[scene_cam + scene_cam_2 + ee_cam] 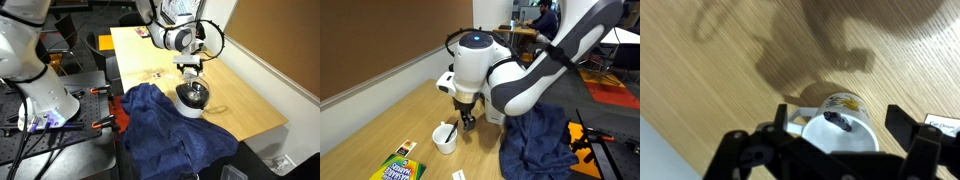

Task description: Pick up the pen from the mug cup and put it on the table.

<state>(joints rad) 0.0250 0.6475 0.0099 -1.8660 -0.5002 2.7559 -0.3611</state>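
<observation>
My gripper lowers slightly next and closes its fingers around the pen's end (455,126) (838,121), since that end shows between my spread fingers at the mug's rim.
A white mug (840,128) with a yellow print stands on the wooden table (720,70). A dark pen (838,122) leans inside it, its upper end sticking out above the rim. In the wrist view my gripper (830,150) is open, its two black fingers spread wide on either side of the mug, just above it. The mug also shows in an exterior view (445,138), below and beside my gripper (466,120). In the exterior view across the table the gripper (190,68) hangs above a round dark-topped object (192,97).
A dark blue cloth (160,125) lies over the table's near edge, also seen in an exterior view (535,145). A marker box (398,168) and small paper pieces (458,175) lie near the mug. A white robot base (40,90) stands beside the table.
</observation>
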